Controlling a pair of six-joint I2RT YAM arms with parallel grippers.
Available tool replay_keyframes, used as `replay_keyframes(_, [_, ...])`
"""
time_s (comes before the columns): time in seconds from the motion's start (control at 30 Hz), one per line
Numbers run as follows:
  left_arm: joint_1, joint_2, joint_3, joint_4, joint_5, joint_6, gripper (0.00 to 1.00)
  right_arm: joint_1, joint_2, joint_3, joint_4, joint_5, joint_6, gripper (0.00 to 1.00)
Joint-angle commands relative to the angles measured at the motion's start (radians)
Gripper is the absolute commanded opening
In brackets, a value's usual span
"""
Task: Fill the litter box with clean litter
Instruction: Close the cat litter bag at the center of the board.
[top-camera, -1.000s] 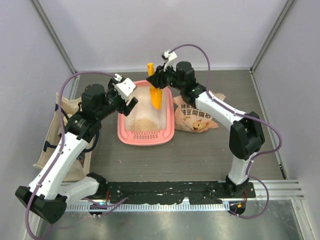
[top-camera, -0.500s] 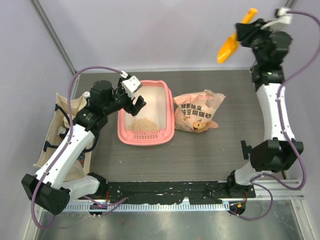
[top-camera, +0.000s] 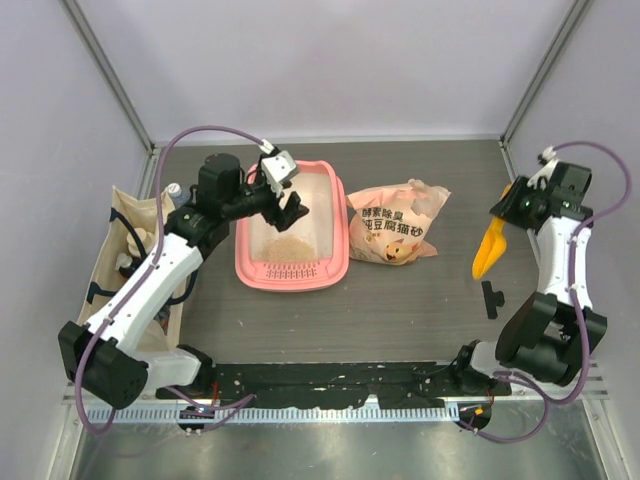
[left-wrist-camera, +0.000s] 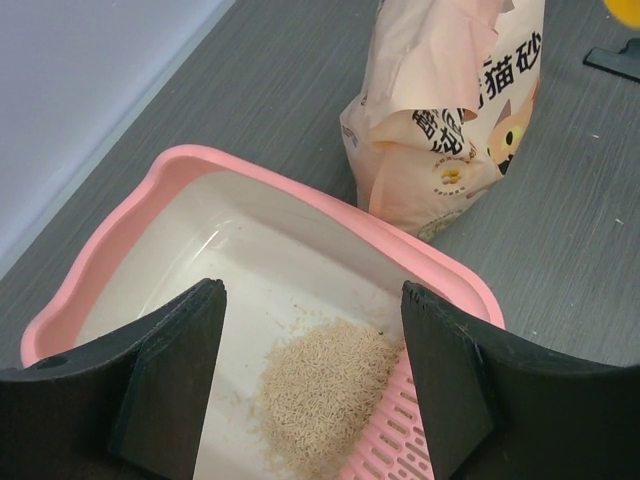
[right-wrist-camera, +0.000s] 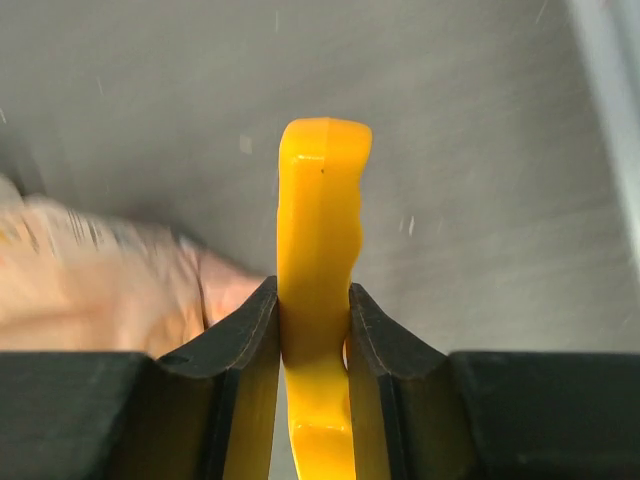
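My right gripper holds the scoop (top-camera: 487, 253) and will next move back and down to the clear tabletop beside the black part to let go of it there.
The pink litter box (top-camera: 340, 262) lies left of the table's middle, its grille strip toward me. A small pile of tan clean litter (top-camera: 287, 247) sits on its whitish floor by the grille; it also shows in the left wrist view (left-wrist-camera: 325, 385) inside the box (left-wrist-camera: 180, 170). My left gripper (top-camera: 293, 208) is open and empty above the box. My right gripper (top-camera: 505, 212) is shut on the yellow-orange scoop (top-camera: 487, 253) and holds it low at the table's right side, bowl end toward me. The right wrist view shows the jaws clamped on the scoop (right-wrist-camera: 318, 240).
The peach litter bag (top-camera: 395, 228) lies right of the box and shows in the left wrist view (left-wrist-camera: 455, 110). A beige tote bag (top-camera: 125, 262) with items stands at the left edge. A small black part (top-camera: 491, 298) lies at the right.
My right arm swung the scoop from over the box, up high, then down to the table's right side. My left gripper moved right, over the box.
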Motion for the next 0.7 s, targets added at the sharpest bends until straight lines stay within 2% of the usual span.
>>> replay_keyframes(0.0, [-0.036, 0.026, 0.046, 0.073, 0.041, 0.005, 0.74, 0.001, -0.137, -0.152, -0.138, -0.115, -0.114, 0.02])
replay_keyframes(0.1, [-0.043, 0.039, 0.051, 0.073, 0.041, 0.008, 0.74, 0.001, -0.091, -0.206, -0.218, -0.219, -0.16, 0.02])
replay_keyframes(0.3, [-0.071, 0.055, 0.058, 0.081, 0.045, 0.001, 0.74, 0.013, -0.011, -0.27, -0.079, -0.227, -0.105, 0.09])
replay_keyframes(0.5, [-0.114, 0.094, 0.081, 0.081, 0.05, 0.018, 0.75, 0.031, 0.124, -0.309, -0.052, -0.169, -0.09, 0.1])
replay_keyframes(0.53, [-0.118, 0.1, 0.089, 0.08, 0.054, 0.019, 0.75, 0.033, 0.138, -0.312, -0.055, -0.184, -0.09, 0.22])
replay_keyframes(0.57, [-0.129, 0.115, 0.094, 0.081, 0.056, 0.021, 0.75, 0.034, 0.153, -0.315, -0.051, -0.222, -0.09, 0.3])
replay_keyframes(0.63, [-0.143, 0.132, 0.109, 0.079, 0.056, 0.028, 0.75, 0.037, 0.155, -0.313, -0.039, -0.229, -0.09, 0.41])
replay_keyframes(0.67, [-0.157, 0.149, 0.115, 0.079, 0.056, 0.038, 0.75, 0.039, 0.152, -0.307, -0.037, -0.226, -0.093, 0.43])
